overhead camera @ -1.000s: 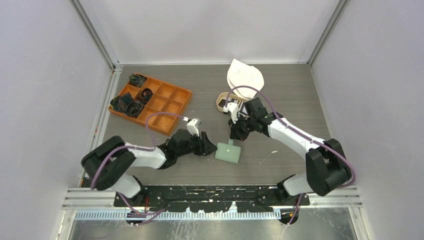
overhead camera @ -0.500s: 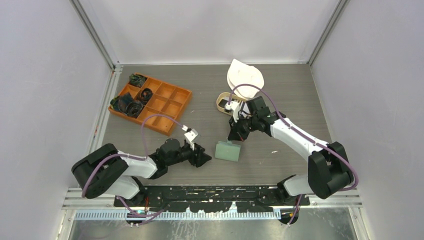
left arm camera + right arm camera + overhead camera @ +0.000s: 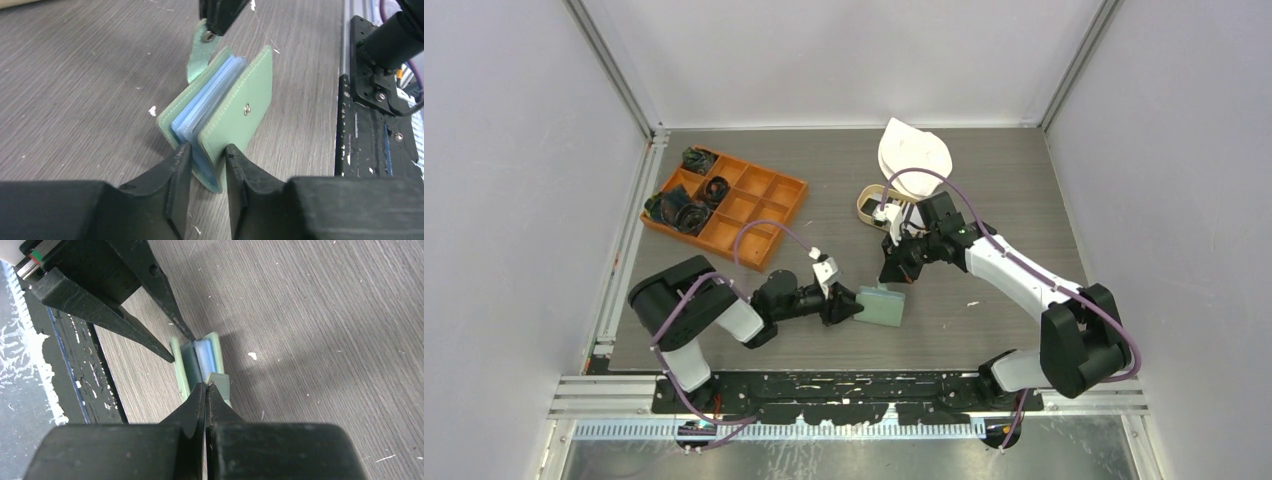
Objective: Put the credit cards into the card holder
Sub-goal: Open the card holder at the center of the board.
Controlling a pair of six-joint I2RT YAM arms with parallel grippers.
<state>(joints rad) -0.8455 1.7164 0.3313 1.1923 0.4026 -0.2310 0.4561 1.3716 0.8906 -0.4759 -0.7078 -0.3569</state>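
Observation:
I will next pull the strap outward with my right gripper over bare tabletop past the far cover point(image 3: 877, 268) point(image 3: 257, 372). Then I will let go of it, to part the barely spread covers.
The sage-green card holder point(image 3: 882, 306) stands on edge, slightly spread, its pale blue pockets point(image 3: 210, 100) showing between the covers. My left gripper point(image 3: 207, 150) is low on the table at its left end. One finger is among the pockets, the other against the outer cover with the snap stud point(image 3: 247, 106), both touching. My right gripper point(image 3: 206, 386) comes down from above, shut on the holder's snap strap point(image 3: 200, 55). The credit cards are partly hidden behind the right arm; some light ones show beside something dark in the tan tray point(image 3: 866, 207).
An orange compartment box point(image 3: 724, 205) with dark cord bundles sits at the back left. A white stack point(image 3: 912, 152) lies behind the tan tray. The black base rail point(image 3: 375, 100) runs close along the table's near edge, just beside the holder.
My left gripper swung back in from the near left and closed on the holder's left end. The right gripper stayed on the strap, and the holder barely shifted.

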